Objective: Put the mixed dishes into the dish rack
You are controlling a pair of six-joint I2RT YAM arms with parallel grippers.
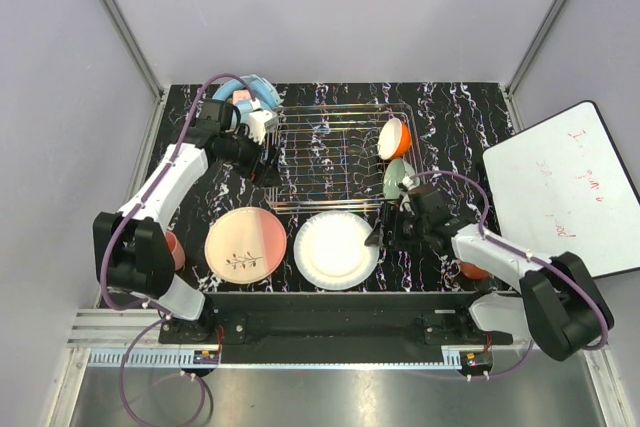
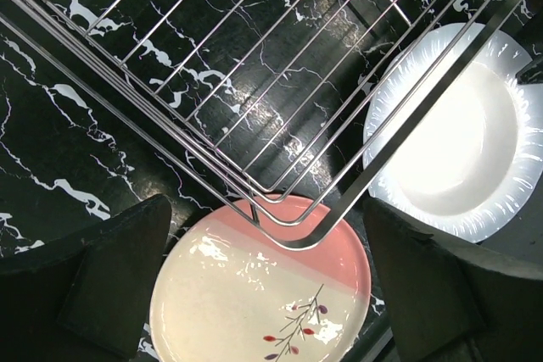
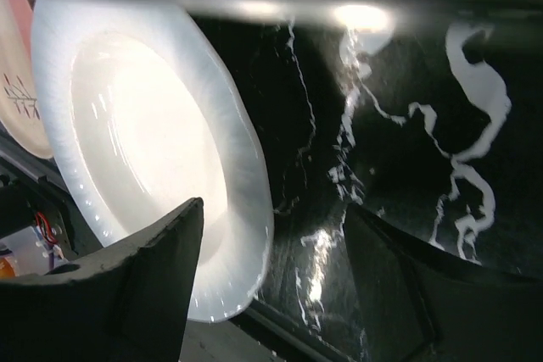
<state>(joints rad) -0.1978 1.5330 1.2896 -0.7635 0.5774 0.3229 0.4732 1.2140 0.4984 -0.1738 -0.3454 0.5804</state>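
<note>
I will next move my right gripper to the left in the top view, farther over the white plate's rim.
The silver wire dish rack stands mid-table. An orange dish with a white inside and the pale green bowl sit at its right side. The pink-and-cream plate and the white plate lie flat in front of it. My left gripper is open and empty above the rack's near left corner, with the pink-and-cream plate below it. My right gripper is open and low, and the white plate's right rim lies between its fingers.
Blue headphones lie behind the rack's left corner. A white board leans at the right. A reddish cup stands by the left arm. An orange object is partly hidden under the right arm. The table's front edge runs just below the plates.
</note>
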